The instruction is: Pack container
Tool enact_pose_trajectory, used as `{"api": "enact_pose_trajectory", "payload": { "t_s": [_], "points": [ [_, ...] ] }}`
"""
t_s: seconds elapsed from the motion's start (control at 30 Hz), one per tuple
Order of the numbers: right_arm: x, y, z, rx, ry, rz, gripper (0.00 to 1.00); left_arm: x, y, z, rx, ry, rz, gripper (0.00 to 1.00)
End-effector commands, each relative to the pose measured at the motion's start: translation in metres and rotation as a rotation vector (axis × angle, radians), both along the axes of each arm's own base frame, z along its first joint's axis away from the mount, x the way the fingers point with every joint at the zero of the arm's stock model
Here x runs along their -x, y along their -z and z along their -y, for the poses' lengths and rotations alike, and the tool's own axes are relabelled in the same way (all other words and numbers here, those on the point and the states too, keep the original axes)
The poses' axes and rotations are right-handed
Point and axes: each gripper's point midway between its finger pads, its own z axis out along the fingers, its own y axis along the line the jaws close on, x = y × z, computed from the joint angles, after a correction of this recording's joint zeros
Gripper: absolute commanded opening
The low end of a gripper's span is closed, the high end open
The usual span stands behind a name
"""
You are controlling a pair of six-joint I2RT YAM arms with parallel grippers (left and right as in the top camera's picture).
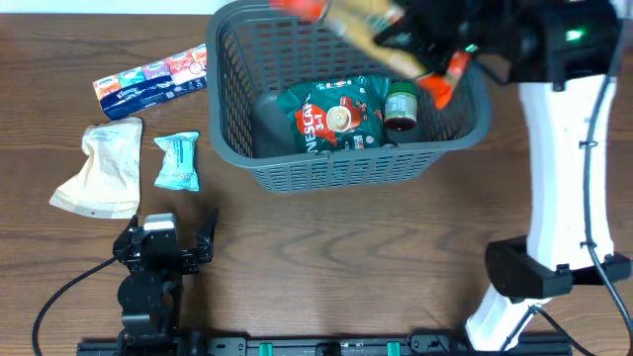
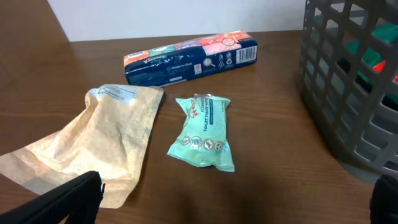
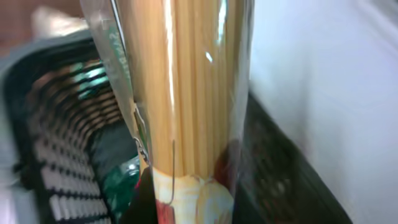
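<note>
The right gripper brings the slanting packet back and down next, then turns it along the container's near side beside the Nescafe bag (image 1: 331, 117).
The dark grey mesh container (image 1: 227, 119) stands at the back middle of the table and holds a green Nescafe bag (image 1: 331, 117) and a small jar (image 1: 401, 107). My right gripper (image 1: 435, 59) is shut on a long clear packet of spaghetti (image 1: 366, 22) and holds it above the container's far right corner; the packet (image 3: 180, 93) fills the right wrist view. My left gripper (image 1: 203, 242) is open and empty near the front left, short of a mint green tissue packet (image 2: 204, 130) and a beige paper pouch (image 2: 99, 143). A long tissue multipack (image 2: 193, 57) lies beyond.
The container's mesh wall (image 2: 348, 81) stands at the right of the left wrist view. The loose packets lie left of the container: the multipack (image 1: 150, 81), the pouch (image 1: 104, 168) and the green packet (image 1: 178, 161). The right arm's white base (image 1: 554, 227) stands at the right.
</note>
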Motion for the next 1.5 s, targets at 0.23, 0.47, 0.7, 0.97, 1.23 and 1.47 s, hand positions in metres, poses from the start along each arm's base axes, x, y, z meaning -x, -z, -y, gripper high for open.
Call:
{"api": "enact_pose_trajectory", "payload": {
  "t_s": [0.23, 0.47, 0.7, 0.97, 1.23, 1.47],
  "points": [
    [0.026, 0.028, -0.032, 0.198, -0.237, 0.084, 0.01, 0.0, 0.011, 0.003, -0.01, 0.017, -0.023, 0.98],
    [0.036, 0.058, -0.03, 0.246, -0.287, -0.025, 0.01, 0.0, 0.011, 0.003, -0.01, 0.017, -0.023, 0.99],
    [0.039, 0.059, -0.03, 0.242, -0.298, -0.041, 0.99, 0.0, 0.011, 0.003, -0.01, 0.017, -0.023, 0.99],
    [0.034, 0.053, -0.029, 0.185, -0.189, -0.105, 0.99, 0.0, 0.011, 0.003, -0.01, 0.017, -0.023, 0.99],
    [0.019, 0.02, 0.026, 0.073, 0.346, -0.233, 0.99, 0.0, 0.011, 0.003, -0.01, 0.017, -0.023, 0.99],
    [0.073, -0.008, 0.09, 0.026, 0.596, -0.304, 0.99, 0.0, 0.011, 0.003, -0.009, 0.018, -0.023, 0.99]
  ]
}}
